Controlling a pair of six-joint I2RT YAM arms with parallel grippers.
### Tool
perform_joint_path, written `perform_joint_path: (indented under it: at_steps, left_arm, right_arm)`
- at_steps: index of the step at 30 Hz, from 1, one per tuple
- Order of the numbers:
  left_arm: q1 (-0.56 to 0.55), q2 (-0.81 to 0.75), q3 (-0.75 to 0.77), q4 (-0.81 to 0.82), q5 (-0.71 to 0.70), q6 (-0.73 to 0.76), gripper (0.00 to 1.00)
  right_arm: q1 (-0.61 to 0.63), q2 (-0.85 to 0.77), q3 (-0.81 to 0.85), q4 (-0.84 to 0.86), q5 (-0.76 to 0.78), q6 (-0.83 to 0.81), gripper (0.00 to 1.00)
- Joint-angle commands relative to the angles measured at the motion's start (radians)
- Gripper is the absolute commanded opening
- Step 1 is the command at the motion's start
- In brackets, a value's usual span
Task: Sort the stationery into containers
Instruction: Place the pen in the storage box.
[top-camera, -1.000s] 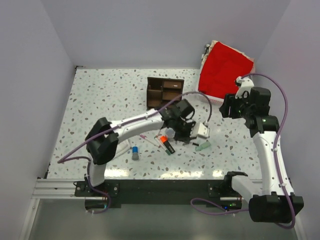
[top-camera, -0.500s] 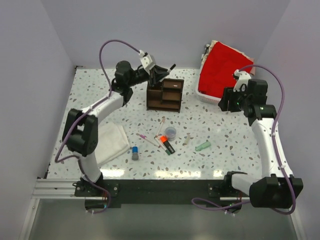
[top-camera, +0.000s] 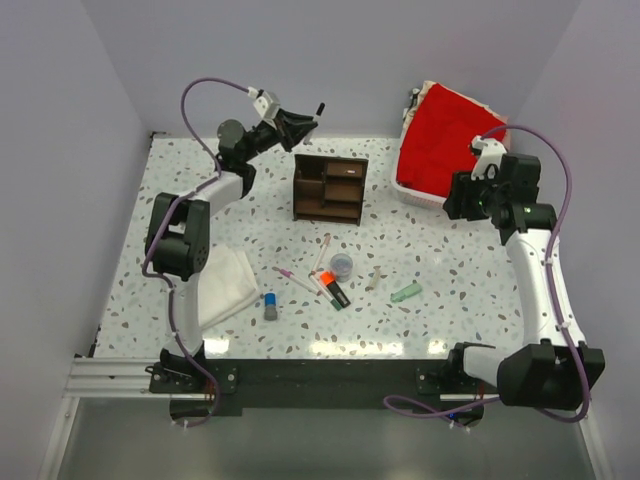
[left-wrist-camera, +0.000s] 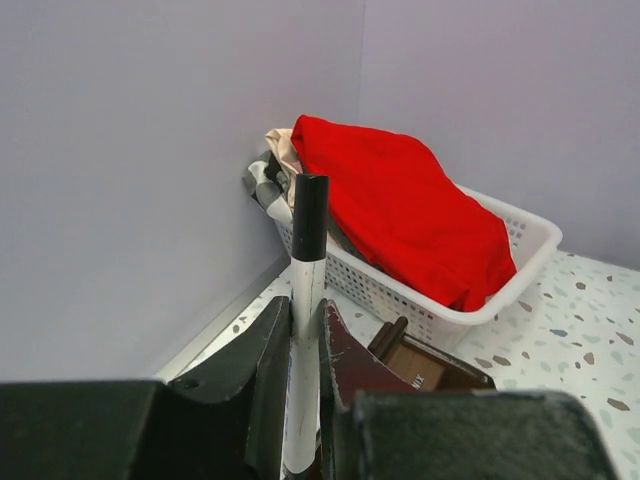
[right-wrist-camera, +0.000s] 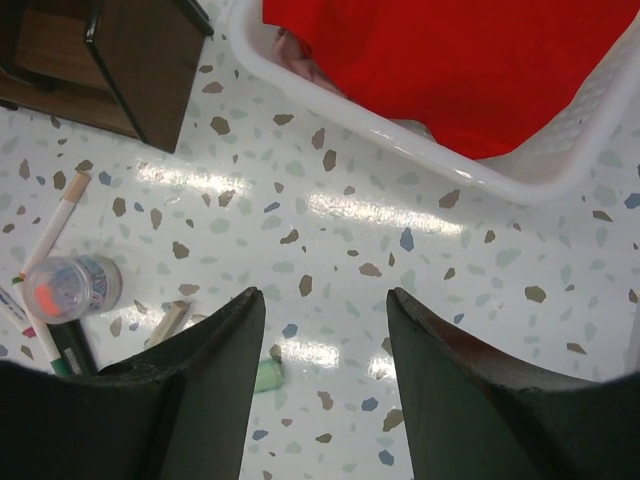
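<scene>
The robot's left gripper holds the white pen and will lower it next, over the open section of the organizer nearest the white pen.
My left gripper is shut on a white pen with a black cap, held up near the back wall, above and left of the dark brown organizer. In the left wrist view the organizer's corner shows just beyond the gripper. On the table lie a pale pen, a round pot, the orange-and-black highlighter, a pink-tipped pen, the blue-capped grey stick, a beige stick and the mint piece. My right gripper is open and empty, raised over bare table by the basket's front edge.
A white basket with red cloth stands at the back right, also seen in the left wrist view. A white folded cloth lies at the front left. Walls close in behind and to both sides.
My left arm went from the middle of the table up to the organizer with the pen, then swung back and left toward the rear wall. The right gripper shifted slightly.
</scene>
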Motion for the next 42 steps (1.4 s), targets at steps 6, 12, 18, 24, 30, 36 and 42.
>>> perform_joint_path:
  at_steps: [6, 12, 18, 24, 30, 36, 42]
  left_arm:
    - [-0.004, 0.013, -0.124, 0.183, 0.024, -0.039, 0.00]
    - [-0.010, 0.046, -0.147, 0.191, 0.033, -0.017, 0.00]
    - [-0.016, 0.078, -0.181, 0.195, 0.033, 0.018, 0.00]
    - [-0.025, 0.093, -0.164, 0.179, 0.024, 0.041, 0.06]
    - [-0.031, 0.061, -0.187, 0.177, 0.028, 0.050, 0.35]
    - [-0.027, -0.064, -0.248, 0.197, 0.053, 0.032, 0.44]
    - [-0.005, -0.388, -0.386, 0.081, 0.143, 0.064, 0.49]
  right_arm:
    - [-0.011, 0.072, 0.065, -0.006, -0.003, -0.031, 0.56]
    - [-0.009, 0.105, 0.083, 0.003, -0.005, -0.036, 0.56]
    - [-0.009, 0.101, 0.060, 0.012, 0.002, -0.039, 0.56]
    - [-0.009, 0.099, 0.031, 0.017, -0.006, -0.037, 0.56]
    - [-0.009, 0.099, 0.019, 0.029, -0.020, -0.033, 0.57]
    - [-0.009, 0.102, 0.007, 0.052, -0.051, -0.013, 0.57]
    - [0.000, 0.096, -0.001, 0.049, -0.115, -0.019, 0.57]
